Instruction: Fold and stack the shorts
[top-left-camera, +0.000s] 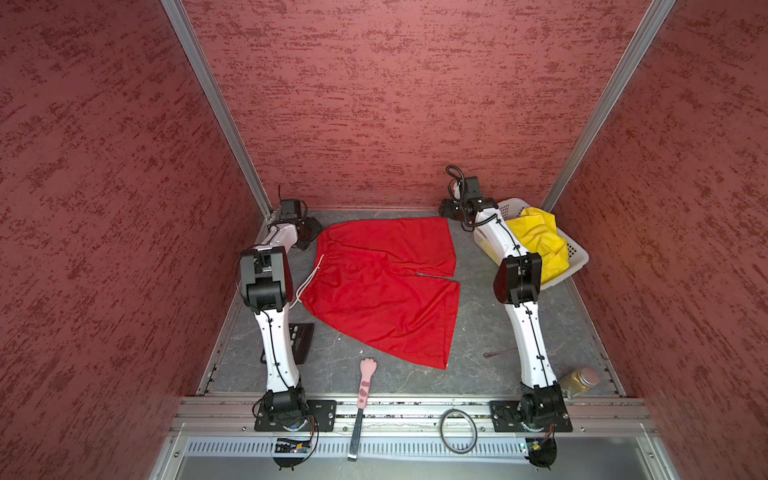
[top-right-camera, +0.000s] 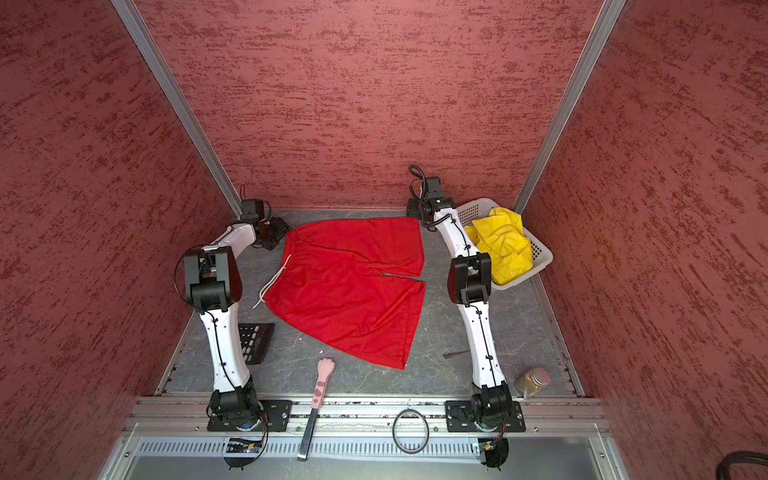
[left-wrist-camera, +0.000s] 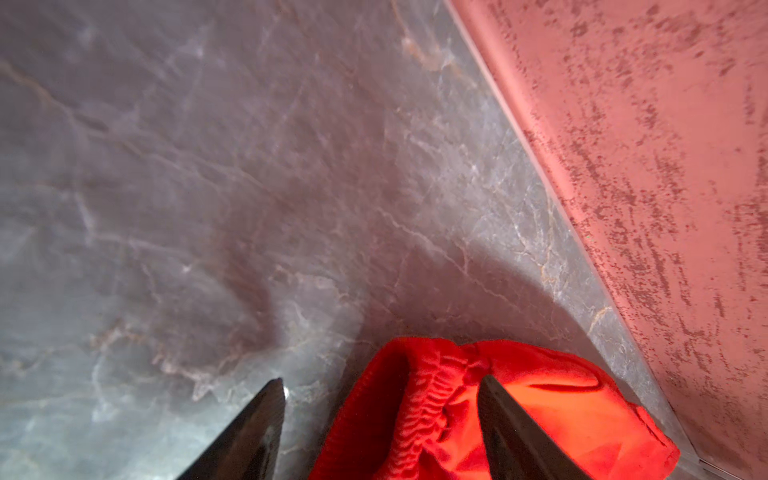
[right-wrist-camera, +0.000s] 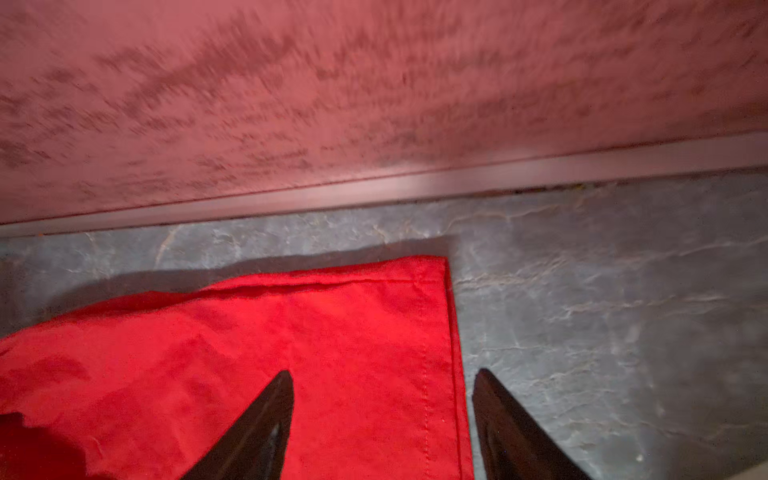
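Note:
My left gripper should next move down and in toward the red shorts (top-left-camera: 382, 282) onto the far waistband corner (top-left-camera: 323, 232), since its open fingers still hover above the fabric's edge.
The red shorts (top-left-camera: 382, 282) (top-right-camera: 349, 282) lie spread flat on the grey table, waistband and white drawstring to the left, legs to the right. My left gripper (top-left-camera: 313, 232) (left-wrist-camera: 382, 379) hovers open at the far end of the waistband (left-wrist-camera: 419, 415), one finger over the fabric and one over bare table. My right gripper (top-left-camera: 446, 210) (right-wrist-camera: 383, 371) stands open astride the far leg's hem corner (right-wrist-camera: 432, 282), gripping nothing. The yellow shorts (top-left-camera: 538, 239) (top-right-camera: 503, 241) lie crumpled in a white basket (top-left-camera: 577, 257) at the back right.
A pink paw-handled tool (top-left-camera: 365, 382) lies at the front edge, with a black keypad (top-left-camera: 301, 343) by the left arm. A jar (top-left-camera: 579, 380) stands at the front right, near a small dark tool (top-left-camera: 498, 354). A black ring (top-left-camera: 458, 430) lies on the rail. Red walls close three sides.

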